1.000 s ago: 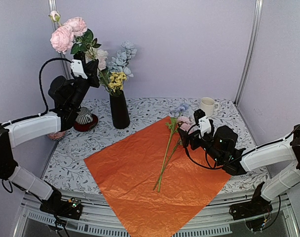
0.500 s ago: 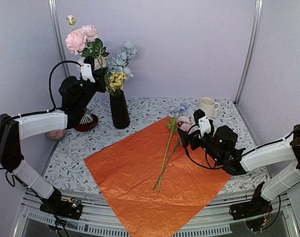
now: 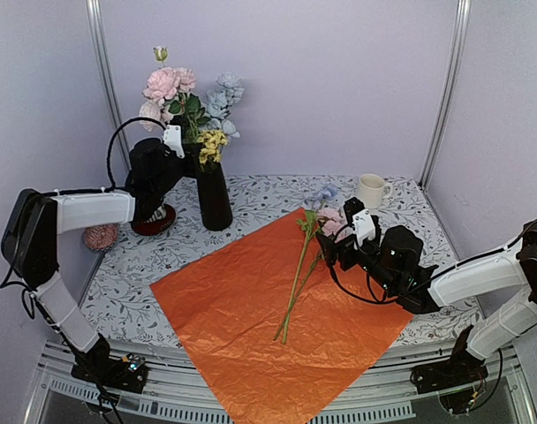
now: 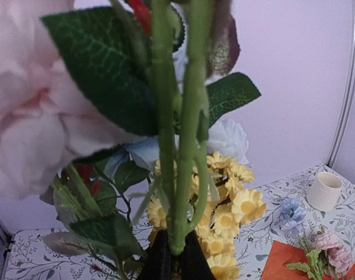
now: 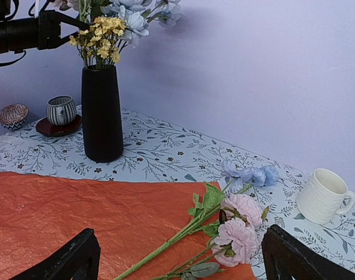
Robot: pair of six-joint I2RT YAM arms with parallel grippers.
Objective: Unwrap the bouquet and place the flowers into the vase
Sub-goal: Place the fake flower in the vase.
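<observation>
My left gripper is above the black vase's mouth (image 3: 210, 166), which lies open, so next it will lower toward it, carrying the cut ends down, and release the green stems.
The tall black vase (image 3: 214, 196) stands at the back left and holds blue and yellow flowers (image 3: 217, 110). Just left of its mouth, my left gripper (image 3: 182, 146) is shut on the green stems (image 4: 177, 146) of a pink-headed bunch (image 3: 167, 84), whose lower ends are down in the vase. The bouquet is unwrapped: its orange sheet (image 3: 251, 327) lies flat with loose flowers (image 3: 302, 265) across it, pink heads (image 5: 242, 224) and blue ones (image 5: 247, 174) at the far end. My right gripper (image 3: 337, 247) stands open just right of those heads, touching nothing.
A white mug (image 3: 371, 188) sits at the back right. A striped cup on a red saucer (image 3: 152, 216) and a small patterned bowl (image 3: 101, 237) stand left of the vase. Grey walls close in the floral-print table (image 3: 251, 199).
My left arm has carried the pink bunch rightward and down, from well left of the vase to just beside its mouth. The right arm and the loose flowers have not moved.
</observation>
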